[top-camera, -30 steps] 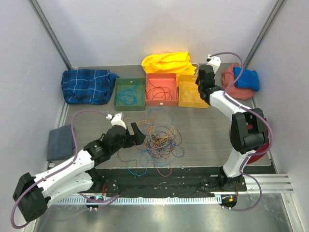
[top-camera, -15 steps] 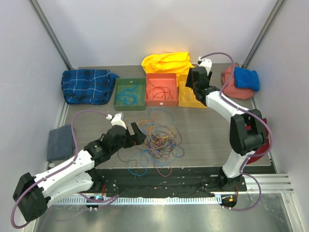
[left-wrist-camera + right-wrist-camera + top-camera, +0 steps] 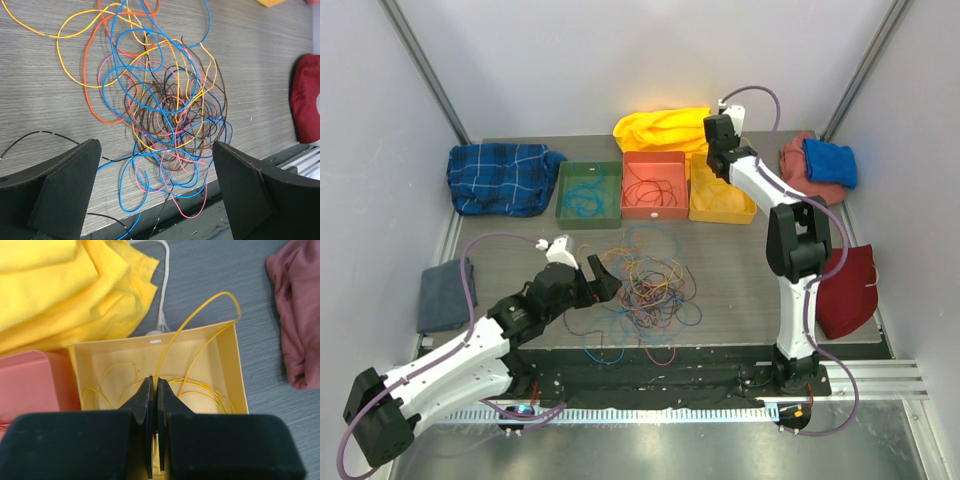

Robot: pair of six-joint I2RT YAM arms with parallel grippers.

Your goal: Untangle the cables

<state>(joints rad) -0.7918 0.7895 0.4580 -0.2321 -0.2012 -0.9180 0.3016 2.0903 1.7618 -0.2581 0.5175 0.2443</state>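
The yellow cable still loops over the yellow box's far rim, so the robot's right gripper will move down and back toward the box's near side (image 3: 723, 204) and open.
A tangle of thin cables (image 3: 650, 285) in orange, yellow, blue, pink and brown lies on the table's near middle. It fills the left wrist view (image 3: 170, 115), and some strands hang over the front edge. My left gripper (image 3: 603, 278) is open and empty, hovering at the tangle's left side, its fingers (image 3: 70, 185) wide apart. My right gripper (image 3: 719, 165) is over the yellow box (image 3: 720, 203) at the back. In the right wrist view the right gripper (image 3: 154, 385) is shut on a yellow cable (image 3: 222, 293) that loops over the yellow box's (image 3: 239, 370) far rim.
A green box (image 3: 589, 190) holding blue cables and a red box (image 3: 654, 185) holding red cables stand left of the yellow box. A yellow cloth (image 3: 665, 128) lies behind them. A plaid cloth (image 3: 500, 175), a grey cloth (image 3: 443, 295) and red and blue cloths (image 3: 817, 165) lie at the sides.
My right arm has swung left and back, bringing its gripper from the yellow box's right side to above the box. The left arm has barely moved.
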